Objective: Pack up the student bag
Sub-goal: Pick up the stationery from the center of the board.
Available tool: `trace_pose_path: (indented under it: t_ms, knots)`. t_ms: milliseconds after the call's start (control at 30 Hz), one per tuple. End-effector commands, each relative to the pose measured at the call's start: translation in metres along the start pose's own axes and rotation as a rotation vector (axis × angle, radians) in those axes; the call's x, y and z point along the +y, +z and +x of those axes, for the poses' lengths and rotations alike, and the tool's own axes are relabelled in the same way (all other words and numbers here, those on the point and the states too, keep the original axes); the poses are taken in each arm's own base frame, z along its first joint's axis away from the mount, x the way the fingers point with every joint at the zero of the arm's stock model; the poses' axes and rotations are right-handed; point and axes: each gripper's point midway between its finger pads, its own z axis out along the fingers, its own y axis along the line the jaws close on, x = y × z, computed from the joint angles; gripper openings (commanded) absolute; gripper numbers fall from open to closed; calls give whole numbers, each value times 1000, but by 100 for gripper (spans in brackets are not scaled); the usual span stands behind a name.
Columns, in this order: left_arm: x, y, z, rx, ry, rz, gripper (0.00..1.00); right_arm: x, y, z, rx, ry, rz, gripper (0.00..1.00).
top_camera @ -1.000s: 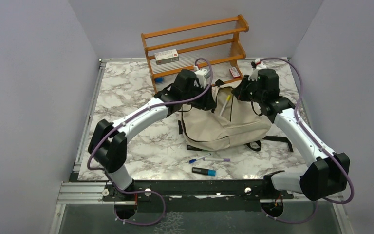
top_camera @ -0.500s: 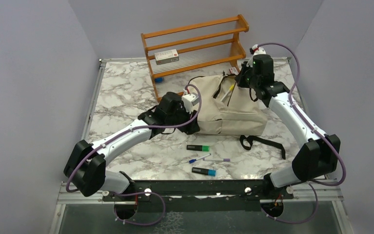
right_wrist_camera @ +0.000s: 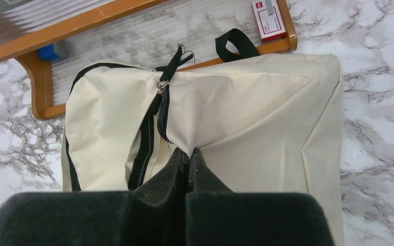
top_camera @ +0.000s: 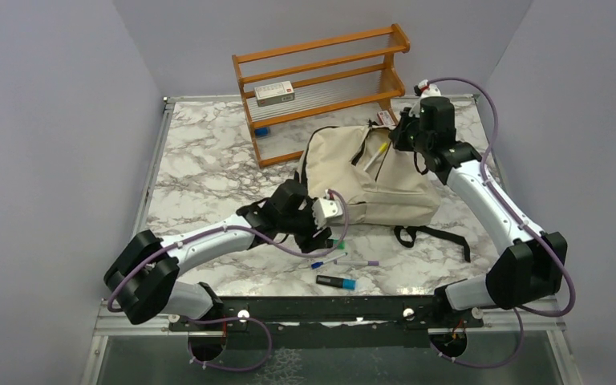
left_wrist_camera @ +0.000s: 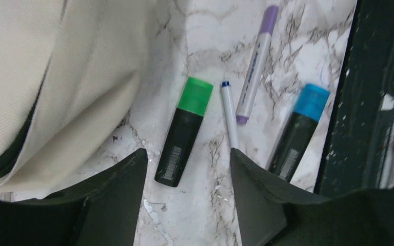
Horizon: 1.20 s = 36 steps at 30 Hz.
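The robot's left gripper should next lower its open fingers with a slight turn and close squarely across the black body of the green-capped highlighter (left_wrist_camera: 182, 130), because it lies slanted below.
The beige student bag (top_camera: 377, 180) lies near the wooden rack with its zipper open and a yellow-tipped pen (top_camera: 374, 155) sticking out. My right gripper (right_wrist_camera: 187, 154) is shut on the cream fabric edge of the bag (right_wrist_camera: 246, 118) beside the zipper. My left gripper (left_wrist_camera: 187, 159) hovers open low over the marble in front of the bag (left_wrist_camera: 56, 77). Nothing is between its fingers. Just ahead of them lies a green-capped highlighter (left_wrist_camera: 182, 130). To its right lie a blue-tipped pen (left_wrist_camera: 229, 115), a purple marker (left_wrist_camera: 256, 64) and a blue-capped highlighter (left_wrist_camera: 298, 130).
A wooden rack (top_camera: 321, 76) at the back holds a flat box (top_camera: 274, 92) and a small red-and-white box (right_wrist_camera: 268, 19). The bag's black straps (top_camera: 433, 237) trail onto the marble to the right. A black rail (left_wrist_camera: 369, 102) runs along the near table edge.
My left arm has drawn back from the bag's opening to the pens at the front, its jaws widening. The right gripper has pulled the bag back toward the rack, uncovering the green highlighter.
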Motion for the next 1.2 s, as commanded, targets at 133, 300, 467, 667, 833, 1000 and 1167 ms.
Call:
trace_pose_path:
  t_ms: [133,300,467,667,833,1000,1167]
  knots:
    - [8,6,-5,-80,443,16,66,7,-25,-20,-105,25,-51,0]
    - [1,22,12,4,507,152,65,8,-29,-16,-95,38,-60,1]
    - [-2,38,29,64,497,241,61,7,-32,-14,-97,36,-60,0]
    - [-6,49,40,104,463,312,53,5,-35,-10,-88,33,-56,0]
    - [-10,48,47,126,444,334,50,5,-36,-10,-85,26,-57,1]
    - [-13,35,36,92,442,300,52,5,-36,-8,-85,27,-56,0]
    - [-13,16,9,4,460,217,54,7,-33,-4,-78,41,-70,0]
